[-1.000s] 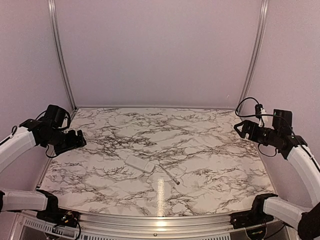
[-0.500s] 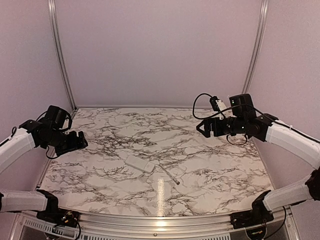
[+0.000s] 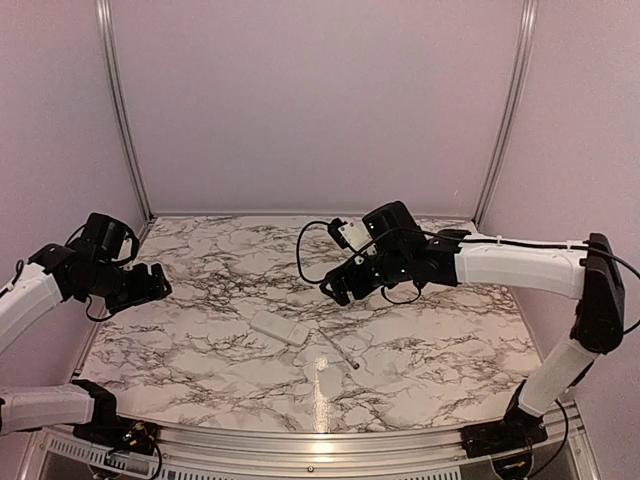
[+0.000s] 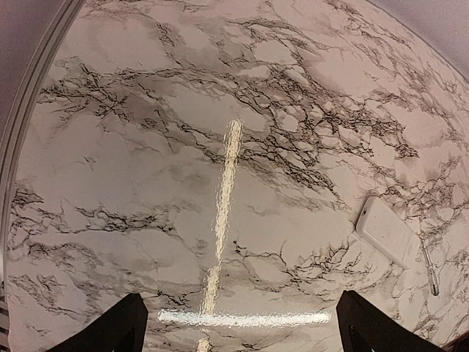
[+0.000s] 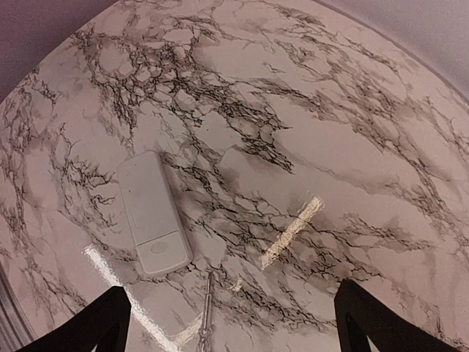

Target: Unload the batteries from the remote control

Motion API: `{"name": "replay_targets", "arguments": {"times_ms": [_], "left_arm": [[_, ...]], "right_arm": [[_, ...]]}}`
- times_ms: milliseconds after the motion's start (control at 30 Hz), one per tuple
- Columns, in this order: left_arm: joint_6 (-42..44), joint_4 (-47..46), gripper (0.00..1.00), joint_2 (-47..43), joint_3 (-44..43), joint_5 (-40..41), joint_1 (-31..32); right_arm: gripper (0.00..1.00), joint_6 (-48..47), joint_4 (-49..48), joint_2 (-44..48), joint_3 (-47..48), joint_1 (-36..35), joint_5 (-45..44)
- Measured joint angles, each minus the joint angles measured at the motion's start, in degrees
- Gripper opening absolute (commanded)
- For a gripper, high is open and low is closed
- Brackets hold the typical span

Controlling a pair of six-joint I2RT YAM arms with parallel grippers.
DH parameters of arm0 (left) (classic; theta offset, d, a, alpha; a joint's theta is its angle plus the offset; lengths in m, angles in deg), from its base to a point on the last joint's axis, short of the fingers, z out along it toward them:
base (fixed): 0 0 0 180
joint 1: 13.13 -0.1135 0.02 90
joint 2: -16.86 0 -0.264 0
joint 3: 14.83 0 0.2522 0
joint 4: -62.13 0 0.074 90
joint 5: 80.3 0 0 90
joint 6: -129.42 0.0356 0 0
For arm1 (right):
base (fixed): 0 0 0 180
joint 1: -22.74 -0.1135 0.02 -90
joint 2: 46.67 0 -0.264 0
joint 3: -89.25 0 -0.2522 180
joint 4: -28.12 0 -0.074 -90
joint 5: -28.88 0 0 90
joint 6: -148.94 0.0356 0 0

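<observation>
My right gripper lowers its open fingers to the left in the top view next, astride the sides of the remote control's cover end (image 3: pixel 294 335) (image 5: pixel 162 253), which lies below it.
The remote control (image 3: pixel 279 328) is a small flat white bar lying on the marble table, its cover closed. It also shows in the right wrist view (image 5: pixel 152 213) and in the left wrist view (image 4: pixel 388 232). No batteries are in view. My right gripper (image 3: pixel 338 288) hangs open above the table, just behind and right of the remote; its fingertips (image 5: pixel 110 323) frame the bottom of its wrist view. My left gripper (image 3: pixel 150 285) is open and empty over the table's left side, well away from the remote.
A long thin pale rod with a dark tip (image 3: pixel 339 349) lies just right of the remote, also in the right wrist view (image 5: pixel 204 312). Metal rails border the table's left edge (image 3: pixel 95 330) and front edge (image 3: pixel 320 437).
My right arm has swung far left from the table's right edge toward the centre, ending just short of the remote, to its right. My left gripper has barely shifted.
</observation>
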Motion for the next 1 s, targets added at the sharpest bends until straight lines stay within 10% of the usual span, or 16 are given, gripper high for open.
{"name": "replay_targets", "arguments": {"times_ms": [1000], "left_arm": [[0.3, -0.2, 0.94, -5.9, 0.0, 0.0, 0.0]], "right_arm": [[0.88, -20.4, -12.3, -22.3, 5.5, -10.4, 3.3]]}}
